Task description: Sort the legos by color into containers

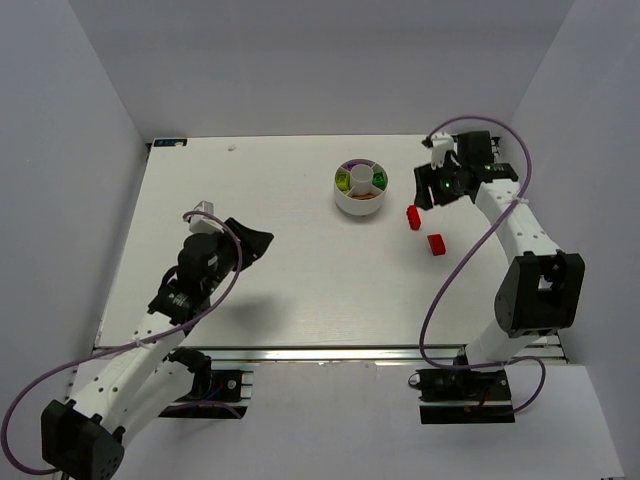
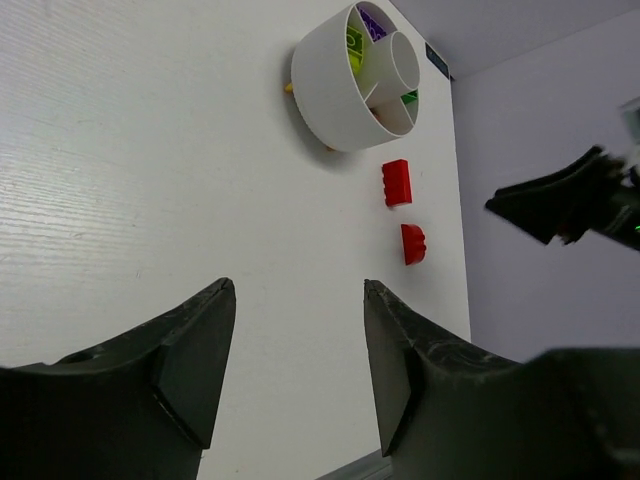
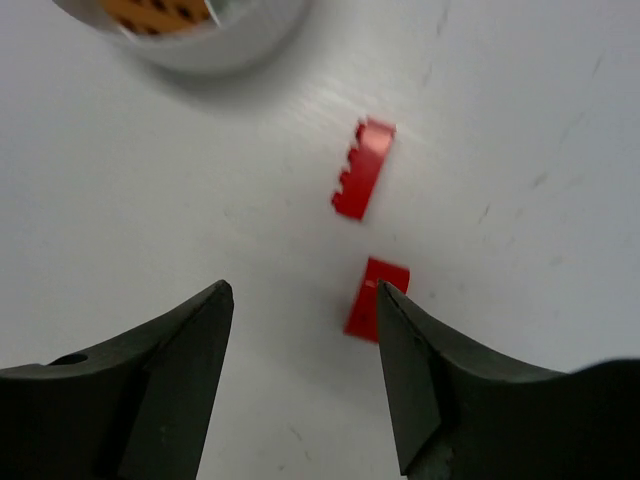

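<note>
I will lower my right gripper and move it to the right in the wrist view so it straddles the nearer red brick point(image 3: 371, 299), because the brick is partly behind one fingertip.
The round white dish point(image 1: 361, 203) stands at the back middle of the table, with yellow-green point(image 1: 344, 181), dark green point(image 1: 379, 180) and orange point(image 1: 362, 197) bricks in separate wedges. Two red bricks point(image 1: 412, 217) point(image 1: 435, 244) lie loose on the table to its right. My right gripper point(image 1: 424, 193) is open and empty, hovering above them. In the right wrist view the nearer red brick point(image 3: 372, 300) sits just beyond the right finger and the other point(image 3: 363, 168) lies farther out. My left gripper point(image 1: 255, 243) is open and empty, well left of the dish.
White walls enclose the table on the left, back and right. The left wrist view shows the dish point(image 2: 335, 85), both red bricks point(image 2: 396, 183) point(image 2: 413, 243) and the right gripper point(image 2: 560, 200) near the right wall. The table's front edge has a metal rail point(image 1: 330, 355).
</note>
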You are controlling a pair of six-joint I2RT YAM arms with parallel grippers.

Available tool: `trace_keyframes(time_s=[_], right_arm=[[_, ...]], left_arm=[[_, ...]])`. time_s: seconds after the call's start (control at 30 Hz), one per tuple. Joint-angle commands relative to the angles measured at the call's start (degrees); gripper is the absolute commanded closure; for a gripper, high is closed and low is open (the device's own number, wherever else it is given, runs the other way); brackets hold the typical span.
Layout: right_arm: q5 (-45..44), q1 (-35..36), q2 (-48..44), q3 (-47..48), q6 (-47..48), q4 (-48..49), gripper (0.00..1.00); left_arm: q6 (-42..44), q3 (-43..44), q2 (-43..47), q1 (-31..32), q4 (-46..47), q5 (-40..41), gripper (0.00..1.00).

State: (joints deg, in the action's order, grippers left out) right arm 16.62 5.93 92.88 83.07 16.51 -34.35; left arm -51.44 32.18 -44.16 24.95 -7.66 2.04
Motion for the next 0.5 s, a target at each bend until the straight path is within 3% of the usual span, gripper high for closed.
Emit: trace_keyframes(time_s=[0.0,0.47], right_arm=[[-10.1,-1.6,-0.1,-6.7,-1.7,-4.9,0.35],[-16.4,-2.7,10.6,-7.4,-6.3,-3.4,0.35]], left_arm=[[0.2,-0.4,-0.8,0.0,3.0,-1.8,0.36],[-1.3,-2.3,3.2,0.0,1.2,-1.1,0.33]])
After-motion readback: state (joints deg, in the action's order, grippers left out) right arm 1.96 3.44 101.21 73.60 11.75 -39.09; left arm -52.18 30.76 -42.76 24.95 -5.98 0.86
